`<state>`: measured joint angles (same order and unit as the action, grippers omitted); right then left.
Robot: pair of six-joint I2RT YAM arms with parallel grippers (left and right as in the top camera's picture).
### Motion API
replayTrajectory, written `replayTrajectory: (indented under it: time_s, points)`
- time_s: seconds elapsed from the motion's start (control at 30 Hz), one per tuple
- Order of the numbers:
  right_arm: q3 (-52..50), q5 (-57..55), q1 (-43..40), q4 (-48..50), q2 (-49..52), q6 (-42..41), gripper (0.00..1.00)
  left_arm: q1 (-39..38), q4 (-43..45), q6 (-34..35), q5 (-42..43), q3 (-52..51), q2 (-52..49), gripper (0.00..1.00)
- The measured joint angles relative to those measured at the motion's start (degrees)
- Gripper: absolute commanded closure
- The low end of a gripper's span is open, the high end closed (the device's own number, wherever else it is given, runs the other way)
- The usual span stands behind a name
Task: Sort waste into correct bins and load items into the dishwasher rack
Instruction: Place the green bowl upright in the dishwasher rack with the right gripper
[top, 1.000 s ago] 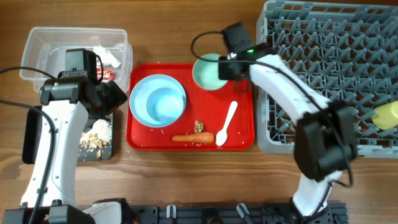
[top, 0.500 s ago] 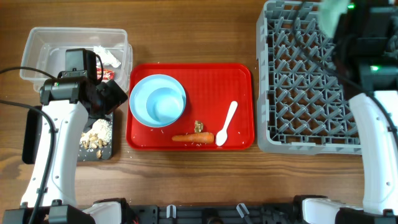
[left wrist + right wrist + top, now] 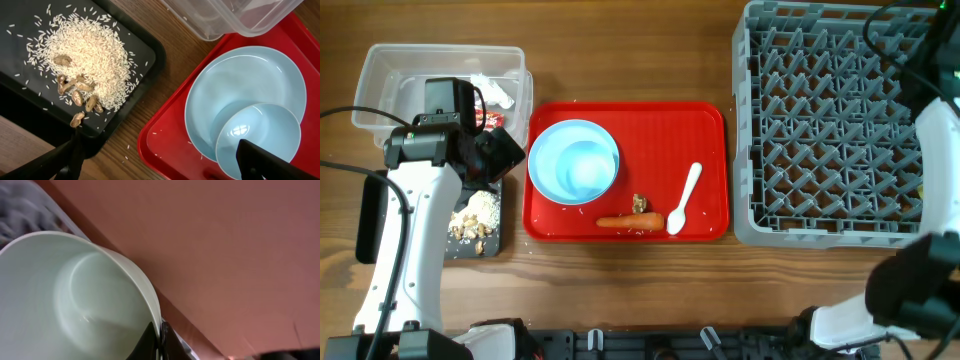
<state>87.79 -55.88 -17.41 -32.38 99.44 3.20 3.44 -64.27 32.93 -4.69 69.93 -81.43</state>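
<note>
The pale green bowl in my right gripper should next come down among empty pegs at the grey rack's far end (image 3: pixel 897 88), which lie below it. Then my right gripper should release the bowl's rim.
My left gripper (image 3: pixel 160 165) is open and empty, over the gap between the black tray (image 3: pixel 20 85) of rice and brown scraps (image 3: pixel 80 55) and the red tray. It shows in the overhead view (image 3: pixel 498 155) too. The light blue bowl (image 3: pixel 585 170) sits on the light blue plate (image 3: pixel 552 150). The carrot (image 3: pixel 630 222) and white spoon (image 3: pixel 685 198) lie on the red tray. My right gripper (image 3: pixel 160 339) is shut on the rim of the pale green bowl (image 3: pixel 75 300); only its arm (image 3: pixel 935 100) shows overhead, at the grey rack's (image 3: pixel 820 120) right edge. The yellow cup is hidden.
The clear tub (image 3: pixel 380 90) at the back left holds the white tissue (image 3: pixel 495 90) and the red wrapper (image 3: pixel 492 119). A small food scrap (image 3: pixel 640 203) lies on the red tray (image 3: pixel 710 130). A reddish-brown surface fills the right wrist view behind the bowl.
My right arm has lifted the pale green bowl off the red tray and carried it across the rack to the far right, out of the overhead view. The left arm has not moved.
</note>
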Motion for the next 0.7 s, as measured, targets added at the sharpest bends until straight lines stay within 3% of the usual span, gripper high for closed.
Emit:
replayTrajectory:
  time_s: [0.23,0.4,0.5,0.6,0.7]
  points:
    - [0.0,-16.3,-3.1,4.6,10.1,-2.3,0.96,0.0,0.0,0.0,0.0,0.0,0.0,0.01]
    - [-0.2,-17.9,-1.2,4.6,14.2,-4.5,0.96,0.0,0.0,0.0,0.0,0.0,0.0,0.02]
    - [-1.7,-13.4,1.5,4.0,14.6,-5.1,0.92,0.0,0.1,0.0,0.0,0.0,0.0,0.02]
    - [-1.9,-11.4,3.3,3.1,14.6,-5.5,0.81,0.0,0.2,0.0,0.1,0.0,0.0,0.02]
    - [-1.9,-8.9,4.3,1.2,14.4,-5.9,0.53,0.0,0.2,0.0,0.2,0.0,0.0,0.02]
